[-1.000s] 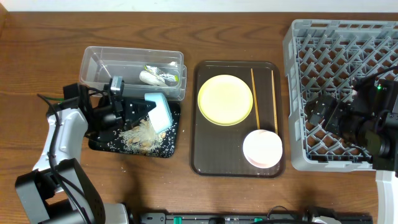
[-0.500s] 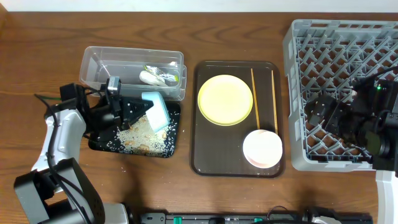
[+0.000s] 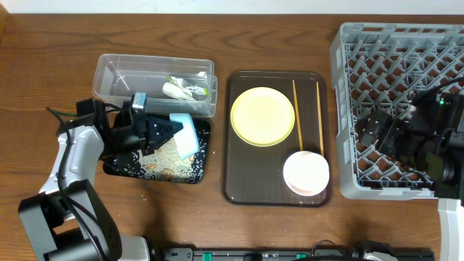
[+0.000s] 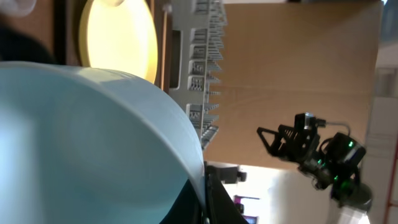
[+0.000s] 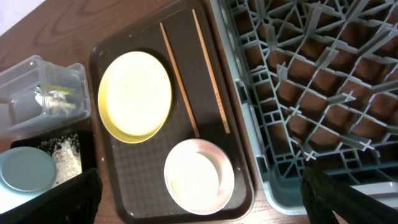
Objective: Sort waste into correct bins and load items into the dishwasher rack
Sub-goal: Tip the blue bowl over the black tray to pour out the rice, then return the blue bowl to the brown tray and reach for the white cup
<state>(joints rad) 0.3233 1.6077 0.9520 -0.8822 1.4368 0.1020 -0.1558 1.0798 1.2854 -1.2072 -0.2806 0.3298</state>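
Note:
The rice lies spread in the black tray, so I must swing my left gripper over the brown tray's clear near corner (image 3: 252, 173), turning the bowl upright and down.
My left gripper (image 3: 171, 128) is shut on the rim of the light-blue bowl (image 3: 187, 135), holding it tilted on its side over the black tray (image 3: 116, 167), where loose rice (image 3: 168, 154) lies spread. In the left wrist view the bowl (image 4: 93, 137) fills the left side, its rim pinched between the fingers (image 4: 214, 202). The wrapper (image 3: 190, 82) and a white scrap (image 3: 172, 90) lie in the clear tub (image 3: 116, 72). The yellow plate (image 3: 262, 116), two chopsticks (image 3: 296, 109) and the pinkish-white bowl (image 3: 306, 172) rest on the brown tray (image 3: 235, 181). My right gripper (image 5: 205, 202) hangs open over the rack's (image 3: 406, 51) near-left part.
The brown serving tray sits between the two bins and the grey rack. The right wrist view looks down on the plate (image 5: 135, 94), the chopsticks (image 5: 179, 81) and the pinkish bowl (image 5: 199, 177). Bare wooden table (image 3: 43, 65) lies left of the tub and along the front edge.
A second ago rice was spilling out of the tilted blue bowl; it now lies spread in the black tray. My left gripper has moved slightly down with the bowl. The right arm has stayed still.

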